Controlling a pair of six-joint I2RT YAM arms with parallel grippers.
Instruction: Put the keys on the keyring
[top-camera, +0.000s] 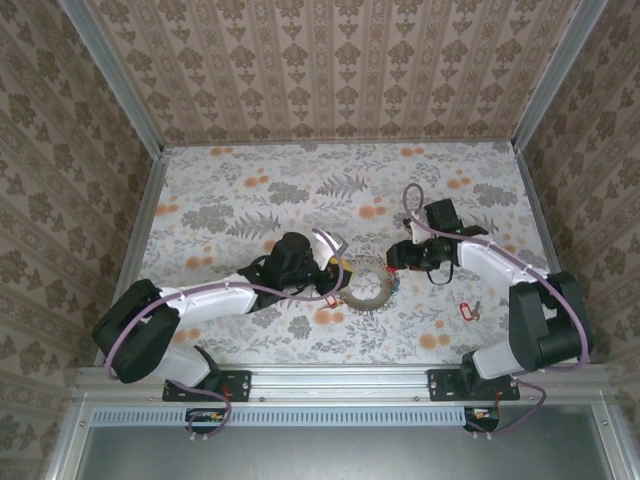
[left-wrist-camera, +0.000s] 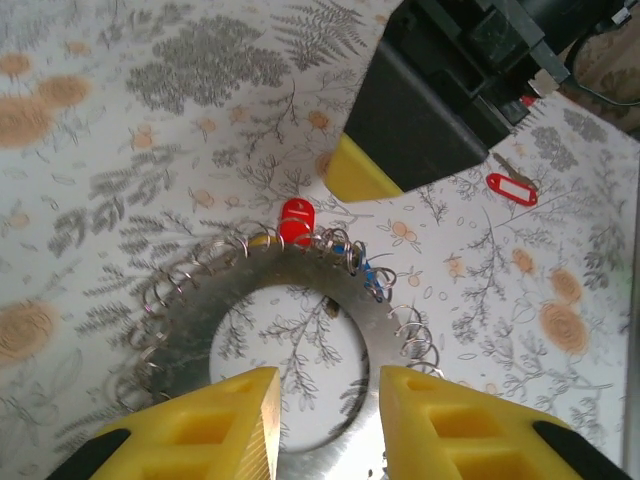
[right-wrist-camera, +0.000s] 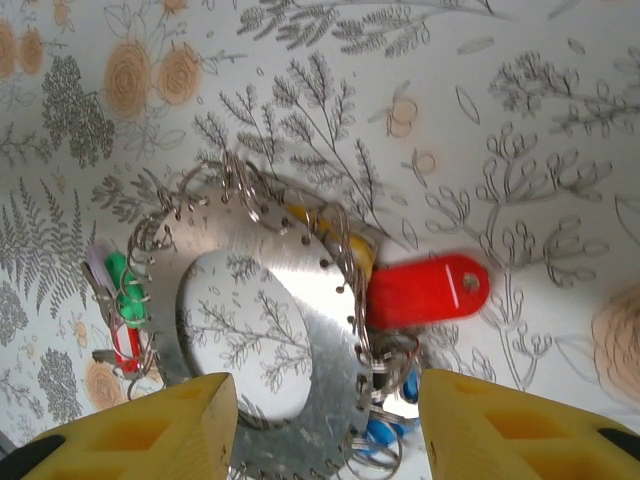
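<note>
The small wire ring (right-wrist-camera: 361, 315) beside the red tag lies below, so my right gripper needs to lower its open fingers onto the ring's loop arching off the band next.
The keyring (top-camera: 368, 303) is a flat silvery ring edged with wire loops, lying mid-table between both arms. Keys hang on its loops: a red tag (right-wrist-camera: 425, 290), a yellow tag (right-wrist-camera: 345, 240), a green tag (right-wrist-camera: 125, 290) and blue tags (right-wrist-camera: 385, 435). My left gripper (left-wrist-camera: 325, 385) hovers open over the ring's near band (left-wrist-camera: 200, 320), its fingers (left-wrist-camera: 230, 430) clear of the metal. My right gripper (right-wrist-camera: 328, 390) is open too, straddling the ring's band (right-wrist-camera: 320, 300) beside the blue tags. Another key with a red tag (top-camera: 465, 310) lies loose on the table to the right.
The floral tabletop (top-camera: 300, 190) is walled in by patterned panels on three sides. In the left wrist view the right gripper's black body and a yellow fingertip (left-wrist-camera: 360, 170) sit just past the ring, with the loose red-tagged key (left-wrist-camera: 512, 188) beyond it.
</note>
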